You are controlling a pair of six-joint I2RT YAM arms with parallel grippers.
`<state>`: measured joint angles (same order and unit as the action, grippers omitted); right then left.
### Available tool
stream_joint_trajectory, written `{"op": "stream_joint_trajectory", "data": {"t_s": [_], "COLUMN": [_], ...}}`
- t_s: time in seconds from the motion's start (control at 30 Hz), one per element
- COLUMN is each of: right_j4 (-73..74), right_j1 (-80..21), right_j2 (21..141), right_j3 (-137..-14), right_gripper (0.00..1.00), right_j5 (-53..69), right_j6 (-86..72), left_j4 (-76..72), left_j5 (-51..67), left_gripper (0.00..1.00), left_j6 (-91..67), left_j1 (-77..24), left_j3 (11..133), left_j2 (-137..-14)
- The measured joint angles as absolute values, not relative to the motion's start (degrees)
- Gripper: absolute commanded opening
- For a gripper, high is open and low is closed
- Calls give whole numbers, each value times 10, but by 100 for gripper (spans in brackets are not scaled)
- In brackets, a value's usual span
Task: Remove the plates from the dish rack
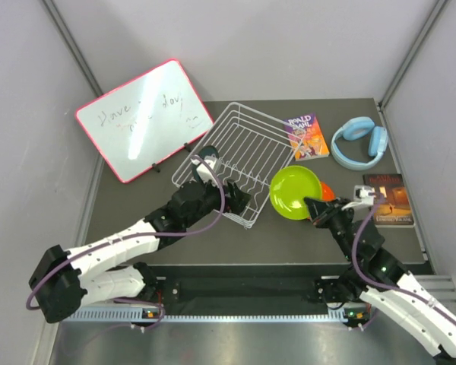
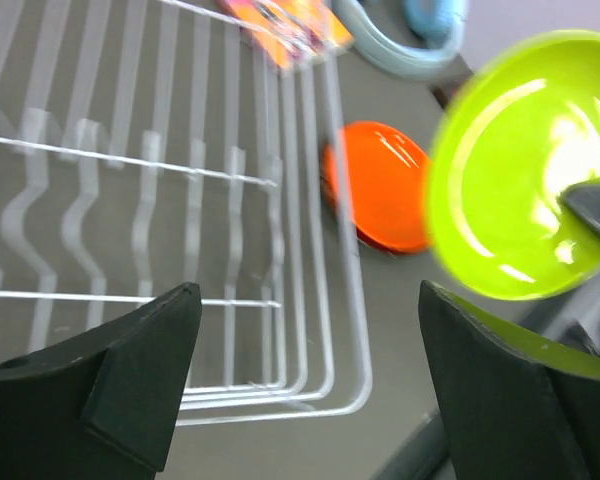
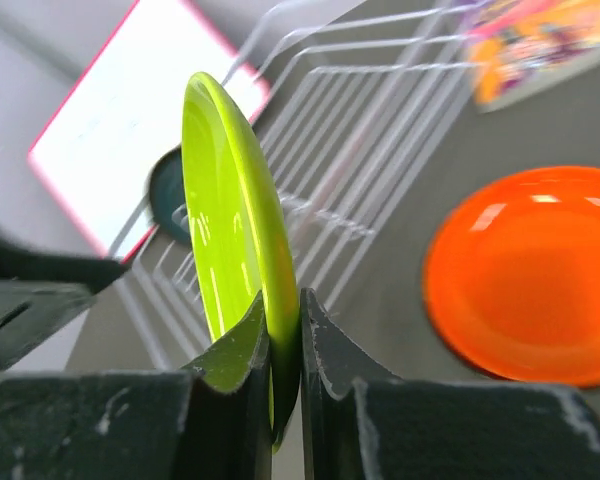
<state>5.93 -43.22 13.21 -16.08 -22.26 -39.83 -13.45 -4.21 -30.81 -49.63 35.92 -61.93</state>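
The orange plate (image 1: 327, 189) already lies flat outside the rack (image 1: 243, 144), so my right gripper next needs to carry the lime green plate down onto it and release its rim there.
The white wire dish rack (image 1: 243, 144) stands mid-table. A lime green plate (image 1: 292, 192) is held nearly flat, face up, just right of the rack, with my right gripper (image 1: 313, 205) shut on its near rim; the right wrist view shows both fingers pinching the rim of the green plate (image 3: 225, 200). On the table behind it lies the orange plate (image 1: 327, 189) (image 3: 530, 270). A dark teal plate (image 3: 168, 185) shows by the rack's wires, half hidden. My left gripper (image 1: 242, 202) hangs open over the rack's near right corner (image 2: 320, 380), holding nothing.
A pink-framed whiteboard (image 1: 143, 118) leans at the back left. A colourful book (image 1: 307, 135) lies beside the rack, blue headphones (image 1: 359, 141) at the back right, and a dark book (image 1: 390, 199) near the right edge.
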Motion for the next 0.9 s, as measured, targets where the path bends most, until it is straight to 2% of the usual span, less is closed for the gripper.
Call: {"op": "stream_joint_trajectory", "data": {"t_s": [0.1, 0.2, 0.4, 0.53, 0.7, 0.9], "right_j4": [159, 245, 331, 342, 304, 192], "right_j1": [-432, -432, -432, -429, -376, -178], "right_j2": [79, 77, 162, 248, 307, 380], "right_j3": [-178, -211, -246, -246, -249, -248], "right_gripper": [0, 0, 0, 0, 0, 0], "right_j5": [-309, -386, -478, -505, -475, -309], "right_j6": [-414, -440, -499, -519, -495, -414], "left_j4": [-110, -103, -109, -121, -124, -131], "left_j5": [-116, -183, -291, -295, -254, -209], "left_gripper": [99, 99, 99, 99, 99, 99], "left_j6": [-266, -228, -160, -142, -143, -155], "left_j1": [-496, -496, -489, -452, -382, -340], "left_j3": [364, 366, 374, 387, 392, 392], "left_j2": [-593, -567, -564, -605, -654, -670]}}
